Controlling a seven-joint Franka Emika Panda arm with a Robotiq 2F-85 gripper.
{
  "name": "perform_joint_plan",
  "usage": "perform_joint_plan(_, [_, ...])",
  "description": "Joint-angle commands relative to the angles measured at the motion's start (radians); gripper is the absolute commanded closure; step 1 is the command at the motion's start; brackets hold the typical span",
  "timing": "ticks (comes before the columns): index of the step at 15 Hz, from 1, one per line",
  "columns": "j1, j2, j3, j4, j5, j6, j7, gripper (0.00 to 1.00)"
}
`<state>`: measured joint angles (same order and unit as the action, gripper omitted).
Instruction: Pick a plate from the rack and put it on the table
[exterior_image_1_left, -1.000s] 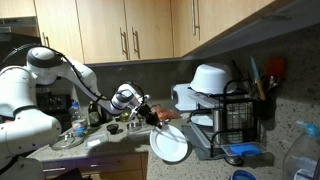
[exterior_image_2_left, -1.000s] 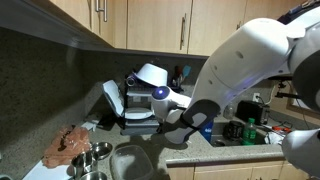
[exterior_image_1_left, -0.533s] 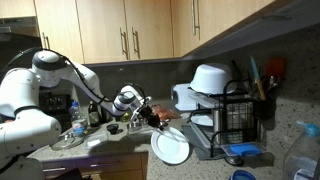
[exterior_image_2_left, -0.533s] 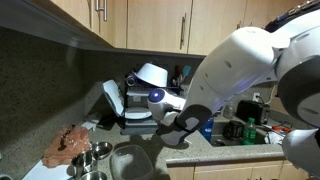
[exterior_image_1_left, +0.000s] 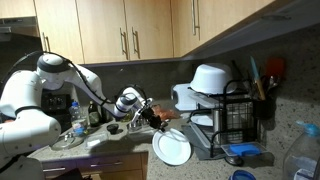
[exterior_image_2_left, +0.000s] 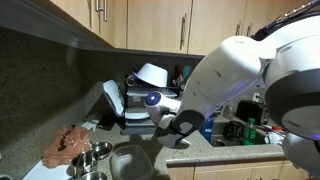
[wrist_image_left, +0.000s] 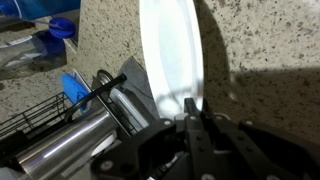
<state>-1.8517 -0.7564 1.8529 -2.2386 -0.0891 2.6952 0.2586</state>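
Note:
The plate (exterior_image_1_left: 172, 147) still hangs tilted, so the gripper next needs to go down and tilt toward the speckled table by the rack, laying the plate flat before the robot lets go of its rim.
My gripper (exterior_image_1_left: 159, 122) is shut on the rim of the white round plate (exterior_image_1_left: 172, 147), which hangs tilted just over the speckled table (exterior_image_1_left: 200, 166), in front of the black wire rack (exterior_image_1_left: 235, 120). In the wrist view the plate (wrist_image_left: 170, 50) stands edge-on between my fingers (wrist_image_left: 192, 108), above the table (wrist_image_left: 260, 50). In an exterior view my arm hides the plate; the rack (exterior_image_2_left: 135, 105) shows behind it.
A white domed bowl (exterior_image_1_left: 210, 79) and white plates sit on the rack. Utensils (exterior_image_1_left: 262, 78) stand in its side holder. Metal bowls (exterior_image_2_left: 95, 155) and a reddish cloth (exterior_image_2_left: 68, 143) lie on the counter. Bottles (exterior_image_1_left: 85, 112) stand beside a sink.
The plate has moved slightly lower and toward the counter's front edge with my gripper. My arm has shifted a little in both exterior views.

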Motion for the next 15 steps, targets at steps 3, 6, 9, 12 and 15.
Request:
perform_joint_plan(3, [-0.052,-0.062,0.034,0.076,0.035,-0.059,-0.051,0.98])
perform_joint_plan(6, [-0.072,-0.082,0.049,0.100,0.039,-0.075,-0.057,0.98])
perform_joint_plan(9, [-0.090,-0.099,0.062,0.119,0.048,-0.088,-0.074,0.98])
perform_joint_plan(12, [-0.103,-0.114,0.070,0.135,0.060,-0.098,-0.088,0.98])
perform_joint_plan(15, [-0.122,-0.128,0.086,0.158,0.064,-0.117,-0.095,0.98])
